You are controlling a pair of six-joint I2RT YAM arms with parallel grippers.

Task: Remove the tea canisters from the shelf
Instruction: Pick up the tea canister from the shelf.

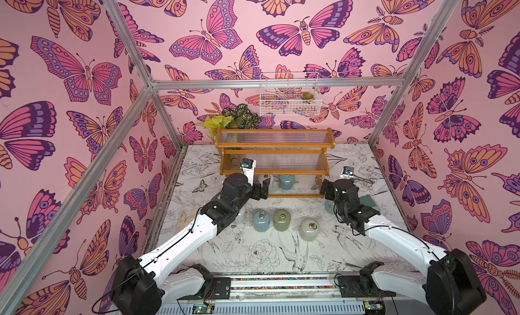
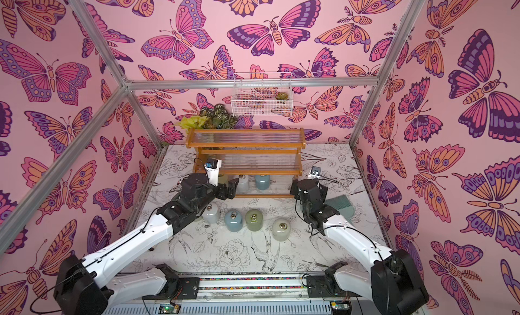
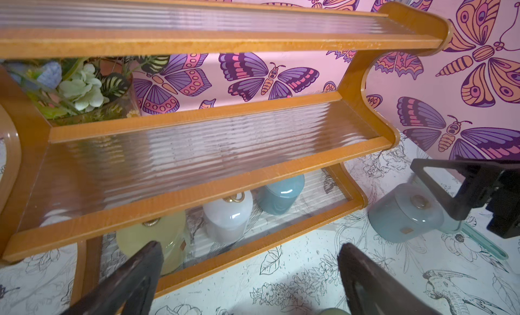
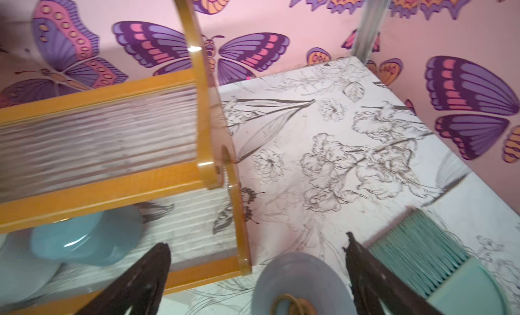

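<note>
My right gripper moves past the shelf's end and takes hold of the blue canister on the bottom level [image 1: 287,181] [image 4: 89,236] next, as it stands between my gripper and the white one.
The shelf [image 1: 274,162] stands at the back of the table, its top two tiers bare. On its bottom tier are a yellow-green tea canister [image 3: 152,240], a white one [image 3: 228,217] and a blue one [image 1: 287,181]. My left gripper [image 3: 250,271] is open and empty, just in front of that tier's left end. My right gripper [image 4: 257,248] is open above a pale blue-grey canister [image 4: 301,282] standing on the table off the shelf's right end, touching neither finger. Blue [image 1: 261,220], sage [image 1: 282,219] and cream [image 1: 309,229] canisters stand mid-table; a pale one [image 2: 211,212] is half hidden under my left arm.
A teal brush [image 1: 368,202] lies on the table just right of my right gripper. Potted plants [image 1: 233,119] stand behind the shelf's left end. A white wire basket [image 1: 289,98] hangs on the back wall. Butterfly-papered walls close in three sides.
</note>
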